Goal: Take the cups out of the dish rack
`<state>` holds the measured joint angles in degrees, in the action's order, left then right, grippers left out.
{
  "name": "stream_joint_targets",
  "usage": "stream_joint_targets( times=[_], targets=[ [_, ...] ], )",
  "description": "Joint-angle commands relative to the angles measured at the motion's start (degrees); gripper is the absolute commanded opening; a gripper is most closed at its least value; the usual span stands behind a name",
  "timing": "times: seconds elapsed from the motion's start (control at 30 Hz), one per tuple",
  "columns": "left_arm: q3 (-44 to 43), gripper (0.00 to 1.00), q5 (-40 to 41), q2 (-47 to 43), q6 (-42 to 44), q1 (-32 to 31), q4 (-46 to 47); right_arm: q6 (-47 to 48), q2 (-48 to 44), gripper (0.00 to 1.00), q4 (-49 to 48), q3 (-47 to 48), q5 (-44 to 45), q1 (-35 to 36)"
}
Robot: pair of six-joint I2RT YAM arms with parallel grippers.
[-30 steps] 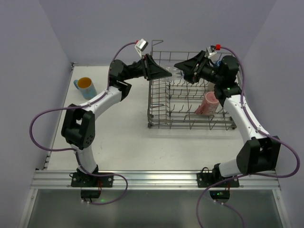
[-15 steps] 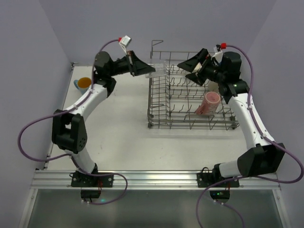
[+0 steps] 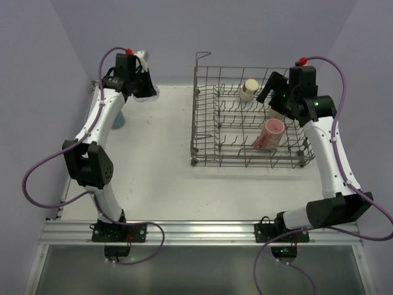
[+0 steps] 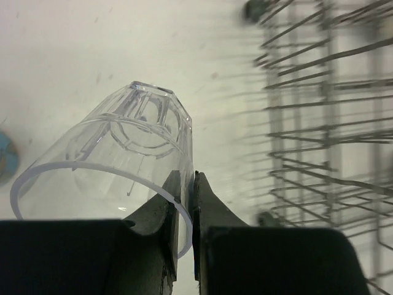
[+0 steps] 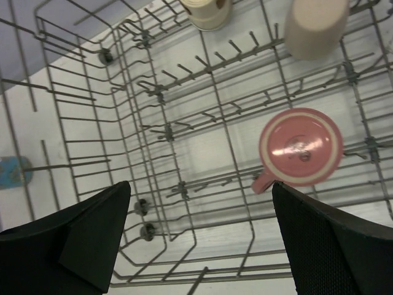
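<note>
The clear glass in my left gripper comes down next, shifting toward the light blue mug, until the clear glass (image 4: pixel 123 144) meets the tabletop, as the table beside the mug is bare.
My left gripper (image 4: pixel 182 206) is shut on the rim of a clear glass (image 4: pixel 123 144), which lies tilted over the white table. In the top view the left gripper (image 3: pixel 145 90) is at the far left, well away from the dish rack (image 3: pixel 202 132). My right gripper (image 5: pixel 201 184) hangs open above the dish rack (image 5: pixel 153 92) with nothing between its fingers. In the rack are a pink-red cup (image 5: pixel 299 147) and two beige cups (image 5: pixel 206 11) (image 5: pixel 316 24). The top view shows the pink-red cup (image 3: pixel 268 134) and one beige cup (image 3: pixel 249 89). The right gripper (image 3: pixel 275 97) is over the rack's back right.
A light blue mug (image 3: pixel 118 118) stands on the table at the far left, partly hidden under my left arm. The table edge (image 3: pixel 92 92) and the wall are close to the left gripper. The rack's tall wire sides (image 4: pixel 325 123) stand to the right of the held glass.
The left gripper shut on the clear glass and swung left with it, away from the rack. The right gripper let go of the glass, opened wide and drew back over the rack.
</note>
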<state>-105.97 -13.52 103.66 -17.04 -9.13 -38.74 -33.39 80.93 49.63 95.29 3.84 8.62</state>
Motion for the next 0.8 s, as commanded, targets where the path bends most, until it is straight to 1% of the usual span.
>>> stream_joint_targets(
  times=[0.0, 0.1, 0.27, 0.33, 0.47, 0.57, 0.77],
  targets=[
    [-2.48, 0.00, 13.77, 5.76, 5.53, -0.10, -9.69, 4.73, 0.20, 0.99, 5.30, 1.57, 8.38, -0.01],
    [-2.66, 0.00, 18.86, 8.31, 4.82, -0.10, -8.72, 5.87, -0.15, 0.99, 5.48, -0.09, 9.08, -0.01],
    [-3.01, 0.00, 22.83, 13.14, 4.91, 0.16, -7.93, 7.37, -0.24, 0.99, 4.95, -2.91, 11.72, -0.10],
    [-3.80, 0.00, 22.75, 15.16, 4.91, 0.51, -7.58, 7.81, 0.11, 0.99, 4.87, -3.35, 11.20, -0.01],
    [-8.44, 0.00, 20.91, 19.21, 4.38, 1.30, -8.37, 8.25, 0.11, 0.99, 4.16, -4.67, 10.05, -0.10],
    [-10.91, 0.00, 22.65, 22.46, 4.64, 1.56, -11.17, 8.60, -0.42, 0.99, 4.16, -5.63, 11.01, -0.18],
    [-8.81, 0.00, 22.48, 24.13, 5.00, 2.18, -11.00, 8.34, -0.68, 0.99, 5.12, -6.69, 13.12, -0.62]
  ],
)
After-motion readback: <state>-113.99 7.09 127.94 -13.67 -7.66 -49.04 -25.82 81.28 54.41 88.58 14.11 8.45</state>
